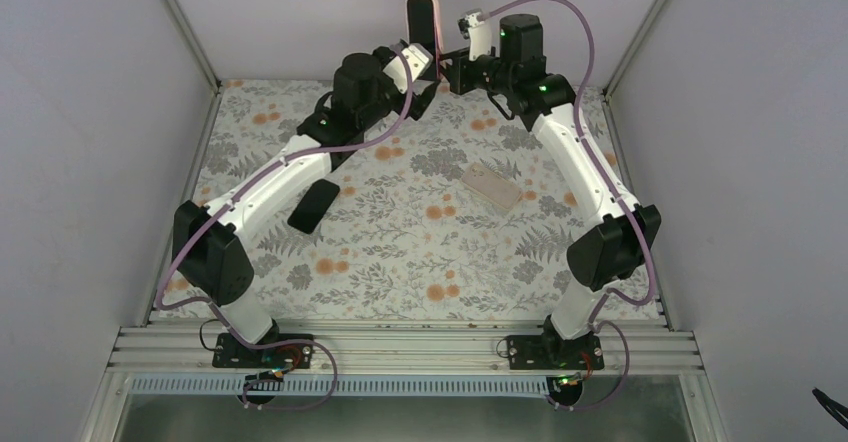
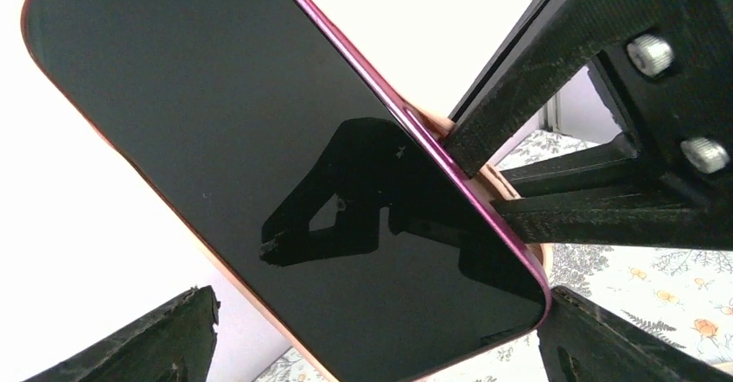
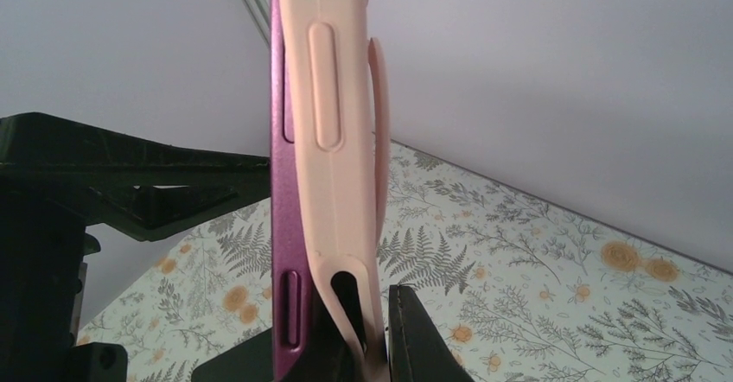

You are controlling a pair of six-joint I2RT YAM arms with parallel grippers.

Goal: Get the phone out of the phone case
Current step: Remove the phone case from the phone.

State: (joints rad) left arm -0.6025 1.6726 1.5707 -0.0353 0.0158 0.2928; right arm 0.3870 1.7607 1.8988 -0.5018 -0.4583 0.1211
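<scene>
My right gripper should next pull the case off, back and down, and release it, as bare table on the beige rectangle's near side is below and back.
The phone, dark purple in a pale pink case, is held upright in the air at the table's far edge. In the left wrist view its black screen fills the frame. My left gripper is open around the phone's lower corner: its right finger touches the corner and its left finger stands apart. In the right wrist view the case's lower part is peeled off the purple phone edge. My right gripper is shut on that loose case wall, with one finger behind it.
A black flat object lies on the flowered table under my left arm. A beige flat rectangle lies mid-table near my right arm. White walls enclose the back and both sides.
</scene>
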